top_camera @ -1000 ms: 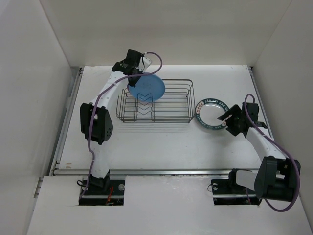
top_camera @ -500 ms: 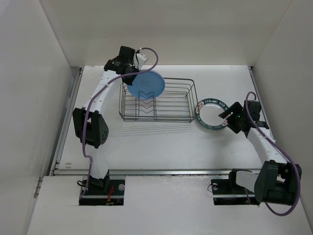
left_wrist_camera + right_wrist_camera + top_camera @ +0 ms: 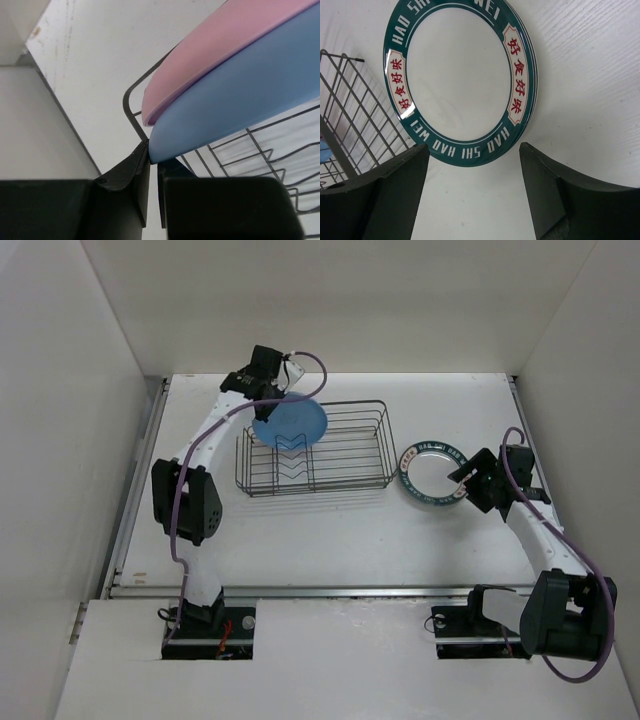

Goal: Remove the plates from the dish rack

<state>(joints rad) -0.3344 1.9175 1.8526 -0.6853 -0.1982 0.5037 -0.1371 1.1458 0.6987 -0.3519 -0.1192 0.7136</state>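
The robot's left gripper will lift the blue plate (image 3: 290, 423), carry it back over the rack and set it down on the bare table, because that part of the table is clear.
My left gripper (image 3: 268, 398) is shut on the rim of the plain blue plate (image 3: 290, 423), which stands tilted over the left end of the dish rack (image 3: 340, 468). In the left wrist view the fingers (image 3: 137, 167) pinch the blue plate's (image 3: 240, 100) edge. The pink plate (image 3: 225, 45) lies right behind it and does not show from above. The teal lettered plate (image 3: 432, 473) lies flat on the table right of the rack. My right gripper (image 3: 468, 486) is open and empty just beside it, with the plate (image 3: 460, 75) ahead of its spread fingers (image 3: 395, 192).
White walls close in the table on the left, back and right. The rack's right end (image 3: 350, 115) sits close to the teal plate. A metal rail (image 3: 330, 590) runs along the table's near edge in front of the arm bases.
My left gripper has shifted the blue plate slightly left and down, and the rack has slid a little left with it. My right gripper drew back slightly from the teal plate, then held still.
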